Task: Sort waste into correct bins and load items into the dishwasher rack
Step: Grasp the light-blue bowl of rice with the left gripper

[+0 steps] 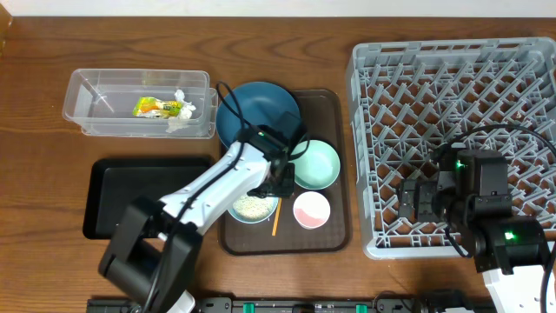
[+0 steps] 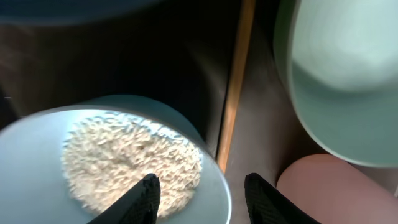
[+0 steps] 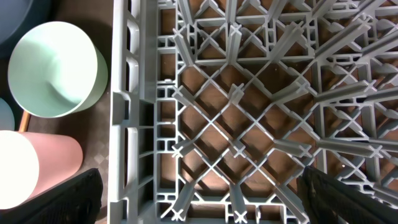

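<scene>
The pale-blue bowl's rim beside the wooden stick is already between my left gripper's open fingers, so I will lower that gripper onto it and close.
My left gripper is open and straddles the rim of the pale-blue bowl, which holds the white rice. One finger is over the rice, the other outside beside the pink bowl. The wooden stick lies between the bowls. The mint-green bowl and the dark-blue plate sit behind. The snack wrapper and the tissue lie in the clear tub. My right gripper is open and empty over the front-left corner of the grey rack.
The bowls, plate and stick sit on a brown serving tray. The black tray lies to its left, in front of the tub. The rack fills the right side of the wooden table.
</scene>
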Available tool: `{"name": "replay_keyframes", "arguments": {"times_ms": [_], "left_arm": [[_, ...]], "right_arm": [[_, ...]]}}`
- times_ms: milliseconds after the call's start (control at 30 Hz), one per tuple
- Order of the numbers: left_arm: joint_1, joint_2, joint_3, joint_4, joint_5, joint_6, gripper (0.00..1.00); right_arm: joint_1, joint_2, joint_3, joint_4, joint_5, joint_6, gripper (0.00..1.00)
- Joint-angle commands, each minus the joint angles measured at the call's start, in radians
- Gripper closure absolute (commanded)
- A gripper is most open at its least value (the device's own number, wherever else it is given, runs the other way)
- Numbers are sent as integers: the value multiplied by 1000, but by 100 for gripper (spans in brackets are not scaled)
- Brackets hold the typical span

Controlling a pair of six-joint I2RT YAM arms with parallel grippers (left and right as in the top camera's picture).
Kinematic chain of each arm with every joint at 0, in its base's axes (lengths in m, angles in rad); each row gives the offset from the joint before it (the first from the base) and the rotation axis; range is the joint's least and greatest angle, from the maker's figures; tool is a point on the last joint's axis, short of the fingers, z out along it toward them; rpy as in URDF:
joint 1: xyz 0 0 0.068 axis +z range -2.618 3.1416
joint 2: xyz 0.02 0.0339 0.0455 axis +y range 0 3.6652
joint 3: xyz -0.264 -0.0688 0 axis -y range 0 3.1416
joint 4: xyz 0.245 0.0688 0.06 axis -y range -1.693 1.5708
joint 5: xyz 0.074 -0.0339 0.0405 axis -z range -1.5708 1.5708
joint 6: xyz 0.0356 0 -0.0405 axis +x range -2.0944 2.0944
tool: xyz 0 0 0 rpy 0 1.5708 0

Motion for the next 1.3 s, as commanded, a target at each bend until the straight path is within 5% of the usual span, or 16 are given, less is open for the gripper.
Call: {"name": "replay_keyframes", "arguments": {"times_ms": [0,133,400,600,1267], "left_arm": [[-16,37,-10,1,-3,-31,53],[-23,59,-10,2,-3,-31,55],[-23,65,-10,1,-3,-31,86],[-23,65,-10,-11,-3,-31,93],[-12,-121,34,-115,-15,47,94]], "right_arm": [[-4,0,18,-2,6,8,1],[-4,0,18,-2,6,8,1],[-4,0,18,-2,6,8,1],[-4,0,18,-2,5,8,1],[-4,0,18,-2,6,8,1]]}}
